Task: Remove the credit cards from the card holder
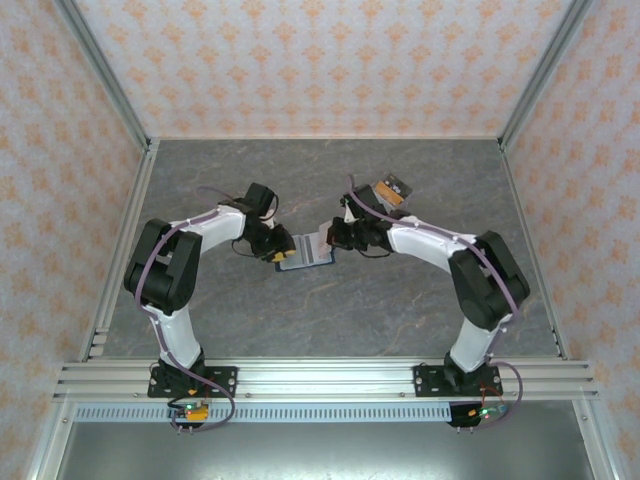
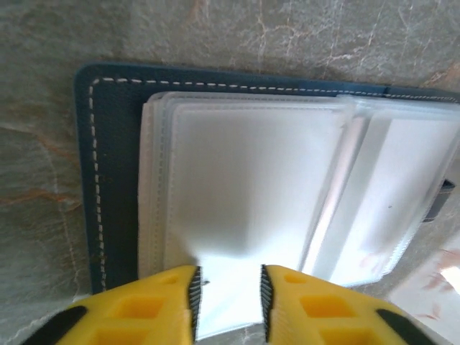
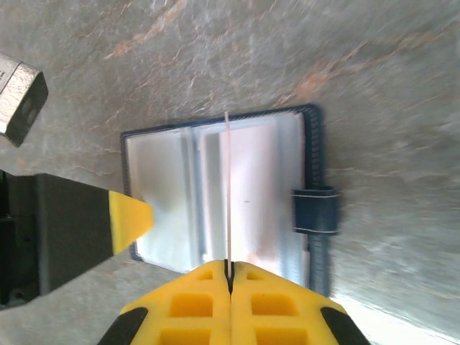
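I will next move my right gripper up and outward from the holder (image 1: 305,255), then down over the clear plastic tray to release the card, because cards are already gathered there.
The card holder (image 1: 305,255) lies open on the table between both grippers, a navy-blue cover (image 2: 115,165) with clear sleeves (image 2: 251,180) fanned out inside. My left gripper (image 2: 228,277) is open at the holder's near edge, and a sleeve's edge lies between its spread pads. My right gripper (image 3: 229,266) is shut on a thin pale pinkish credit card (image 3: 227,187). I see that card edge-on, standing upright over the holder's (image 3: 314,165) right half. The closure tab (image 3: 315,210) sticks out on the right side. A left fingertip (image 3: 129,219) rests at the holder's left edge.
A clear plastic tray of cards (image 1: 392,192) lies behind the right gripper (image 1: 335,240), out of sight in the right wrist view (image 3: 18,97). Patterned walls and metal rails (image 1: 120,250) enclose the grey marbled table (image 1: 320,320).
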Action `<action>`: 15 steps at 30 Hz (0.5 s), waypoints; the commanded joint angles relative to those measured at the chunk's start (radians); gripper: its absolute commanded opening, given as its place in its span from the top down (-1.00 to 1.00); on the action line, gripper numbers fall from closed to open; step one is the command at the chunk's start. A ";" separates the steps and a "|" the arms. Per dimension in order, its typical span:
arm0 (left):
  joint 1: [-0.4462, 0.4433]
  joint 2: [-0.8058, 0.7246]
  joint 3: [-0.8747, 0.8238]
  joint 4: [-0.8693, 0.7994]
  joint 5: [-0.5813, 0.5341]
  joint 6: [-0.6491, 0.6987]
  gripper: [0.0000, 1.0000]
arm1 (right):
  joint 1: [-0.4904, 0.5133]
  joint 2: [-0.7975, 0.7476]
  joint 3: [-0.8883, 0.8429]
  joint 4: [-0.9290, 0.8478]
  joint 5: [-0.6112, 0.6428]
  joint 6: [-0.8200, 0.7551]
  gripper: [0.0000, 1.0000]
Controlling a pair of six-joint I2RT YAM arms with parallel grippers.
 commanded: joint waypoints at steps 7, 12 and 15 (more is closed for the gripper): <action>0.071 -0.168 0.049 -0.139 -0.107 0.030 -0.33 | -0.199 -0.147 0.138 -0.173 0.163 -0.426 1.00; 0.101 -0.205 0.050 -0.192 -0.206 0.102 -0.58 | -0.273 -0.104 0.227 -0.305 0.139 -0.696 1.00; 0.110 -0.223 0.045 -0.198 -0.268 0.117 -0.70 | -0.297 -0.041 0.310 -0.398 0.156 -0.798 1.00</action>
